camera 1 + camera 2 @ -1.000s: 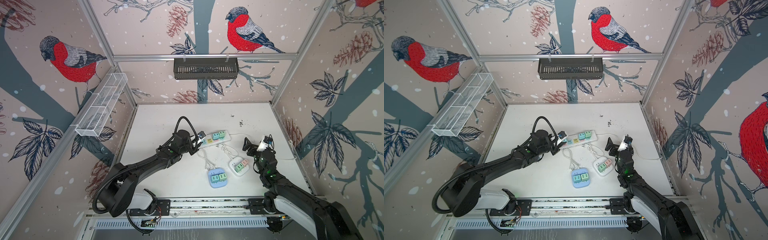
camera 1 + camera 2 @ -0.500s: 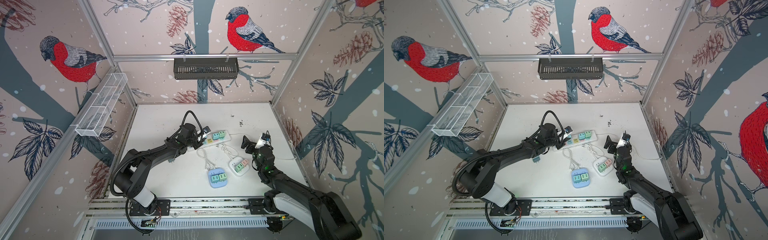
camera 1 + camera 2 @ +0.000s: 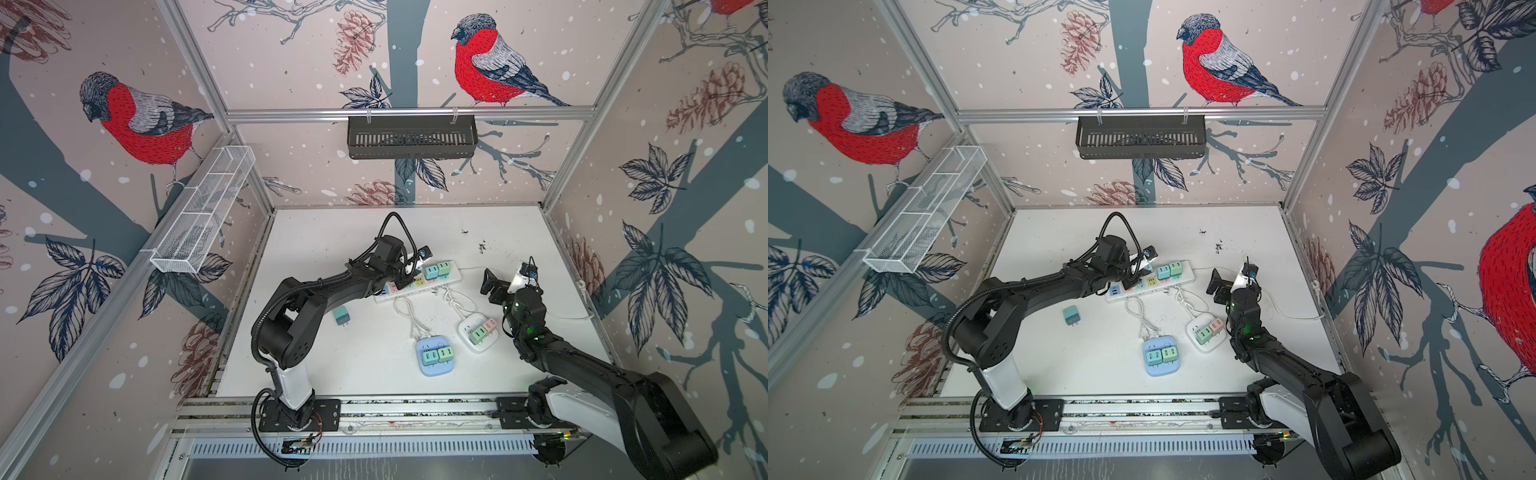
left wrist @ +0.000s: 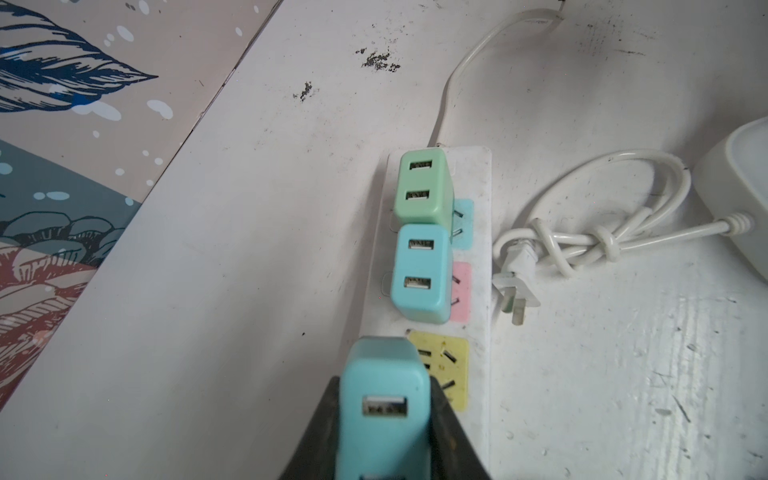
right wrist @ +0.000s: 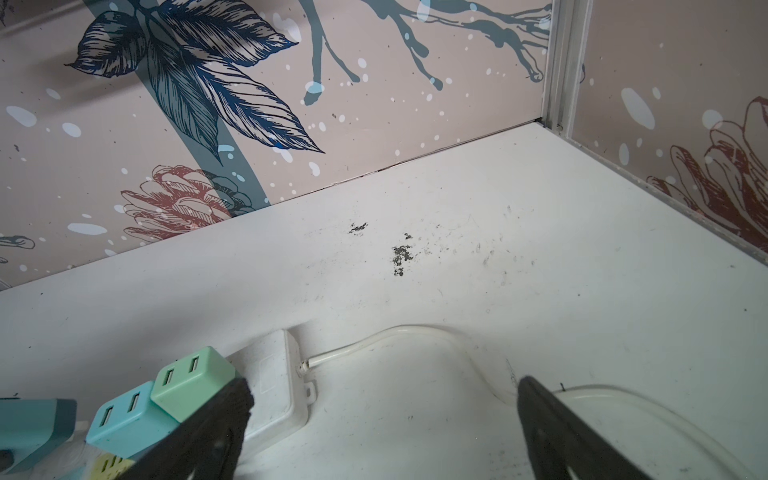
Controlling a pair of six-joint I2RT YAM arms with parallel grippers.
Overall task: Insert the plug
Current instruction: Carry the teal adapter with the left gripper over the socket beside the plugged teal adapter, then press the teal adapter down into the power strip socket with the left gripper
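The yellow socket lies below my left gripper, beside the seated plugs, so next my gripper will lower toward those plugs and release the light blue plug in the yellow socket (image 3: pixel 1152 281) (image 4: pixel 451 365).
My left gripper (image 4: pixel 384 388) is shut on a light blue plug (image 4: pixel 382 415) with USB ports. It holds the plug just over the yellow socket (image 4: pixel 451 365) of the white power strip (image 4: pixel 480 291). A green plug (image 4: pixel 422 187) and a blue plug (image 4: pixel 422 274) sit in the strip's sockets beyond it. In both top views the left gripper (image 3: pixel 409 276) hangs over the strip (image 3: pixel 453 274) near its middle. My right gripper (image 3: pixel 494 286) stands open and empty by the strip's cord end (image 5: pixel 274 386), its fingers (image 5: pixel 540 415) wide apart.
A loose teal plug (image 3: pixel 342 318) lies on the table to the left. A blue socket hub (image 3: pixel 434 359) and a white hub (image 3: pixel 478 332), both with plugs in them, lie in front of the strip with knotted cords (image 4: pixel 582 245). A black basket (image 3: pixel 411 137) hangs on the back wall.
My left arm has raised its elbow and carried the plug a little farther over the strip, which uncovers the loose teal plug. The right gripper has shifted slightly left and stays open.
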